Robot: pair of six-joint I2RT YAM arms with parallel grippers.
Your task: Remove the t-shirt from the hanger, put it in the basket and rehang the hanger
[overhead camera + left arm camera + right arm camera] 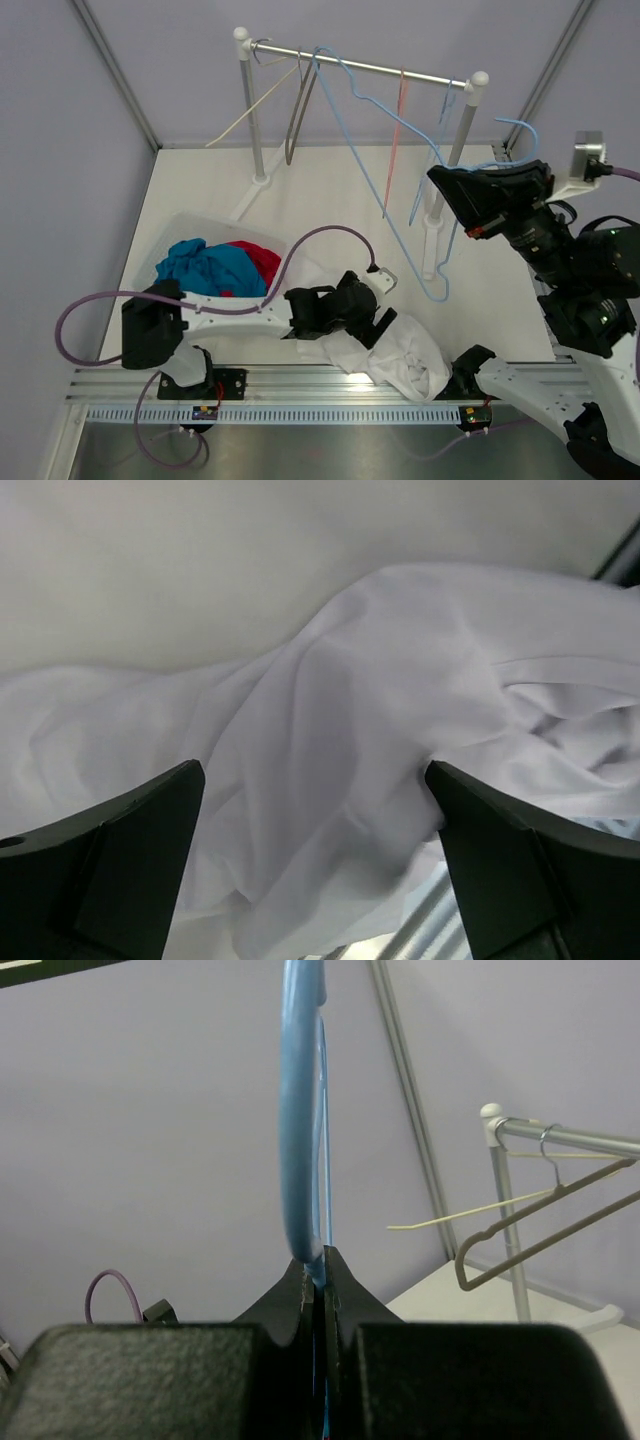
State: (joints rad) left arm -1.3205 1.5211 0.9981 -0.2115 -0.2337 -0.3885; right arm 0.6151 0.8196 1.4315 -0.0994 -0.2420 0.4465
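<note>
My left gripper moves down onto the raised fold of the white t-shirt (325,845) next and closes, since that fold already lies below and between its wide-open fingers.
The white t-shirt (412,362) lies crumpled on the table by the front edge, off any hanger. My left gripper (377,322) hovers just over its left part, open. In the left wrist view the two dark fingers (150,830) stand wide apart with the shirt's folds (380,680) below and between them, gripped by neither. My right gripper (440,182) is raised at the right, near the rack post, shut on a blue hanger (517,124). In the right wrist view its wire (300,1110) rises out of the closed jaws.
A garment rack (370,66) at the back carries blue (350,92), grey (297,110), red (397,130) and cream (250,115) hangers. A clear bin (185,225) with blue and red clothes stands at the left. An aluminium rail (300,385) runs along the near edge.
</note>
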